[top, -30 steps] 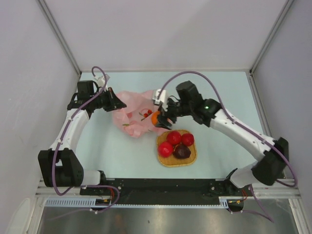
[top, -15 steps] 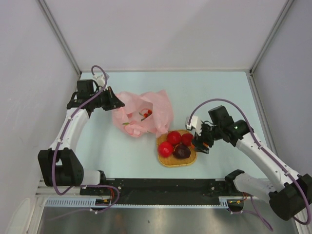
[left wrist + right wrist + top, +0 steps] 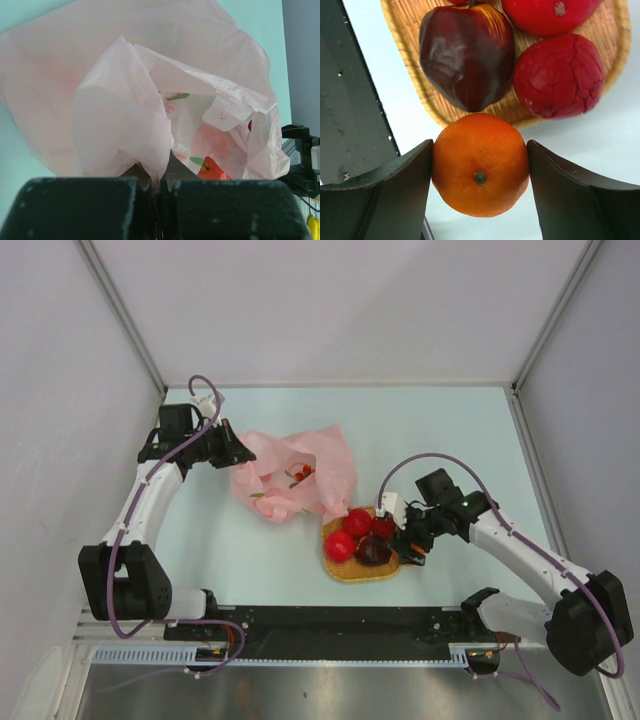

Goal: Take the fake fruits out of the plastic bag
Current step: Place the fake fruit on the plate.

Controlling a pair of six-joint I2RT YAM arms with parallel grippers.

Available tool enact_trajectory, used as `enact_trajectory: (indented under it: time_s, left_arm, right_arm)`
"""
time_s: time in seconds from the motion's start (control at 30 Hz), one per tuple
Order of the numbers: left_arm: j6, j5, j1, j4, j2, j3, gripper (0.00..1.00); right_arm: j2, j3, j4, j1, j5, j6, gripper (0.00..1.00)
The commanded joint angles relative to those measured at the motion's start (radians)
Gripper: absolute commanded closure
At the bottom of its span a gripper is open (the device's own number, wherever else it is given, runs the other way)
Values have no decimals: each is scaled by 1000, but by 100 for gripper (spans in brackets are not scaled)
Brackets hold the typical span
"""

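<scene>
Next, my right gripper will go left in the top view and down onto the woven plate's edge by the purple fruit to release the orange fruit, as it still hangs outside.
The pink plastic bag lies crumpled at the back left. My left gripper is shut on a fold of its edge; in the left wrist view the bag fills the frame above the closed gripper. My right gripper is shut on the orange fruit, held just off the near right edge of the woven mat. Three red fruits and the dark purple one sit on the mat. The green fruit is not clearly seen; a green sliver shows in the bag.
A black rail runs along the near table edge, close beside the mat, and shows in the right wrist view. Grey walls stand close on the left, right and back. Red and green markings show on the bag.
My right gripper carried the orange fruit from the bag's mouth to the right side of the mat, then shifted slightly left toward it. The left gripper and the bag stayed put.
</scene>
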Motion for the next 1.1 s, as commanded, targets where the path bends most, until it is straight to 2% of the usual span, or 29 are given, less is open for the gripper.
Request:
enact_trajectory:
  time_s: [0.0, 0.3, 0.47, 0.57, 0.6, 0.63, 0.83, 1.07]
  left_arm:
    - [28, -9, -4, 5, -3, 21, 100]
    - [30, -11, -4, 3, -9, -2, 100]
    - [25, -3, -4, 9, 1, 0, 100]
    - [21, 0, -4, 15, 7, 4, 100]
    - [19, 3, -6, 15, 10, 6, 100]
    - [19, 3, -6, 15, 15, 6, 100]
    - [16, 9, -6, 18, 24, 7, 100]
    - [10, 23, -12, 28, 43, 20, 100]
  right_arm:
    - [60, -7, 130, 32, -3, 21, 43]
    - [110, -9, 188, 104, 14, 53, 42]
    - [117, -20, 194, 104, 26, 47, 37]
    - [115, -21, 202, 104, 31, 56, 27]
    - [112, -21, 206, 104, 31, 64, 9]
    - [104, -23, 208, 106, 35, 67, 1]
    - [43, 5, 155, 107, 54, 83, 0]
    - [-37, 134, 21, 104, 75, 93, 0]
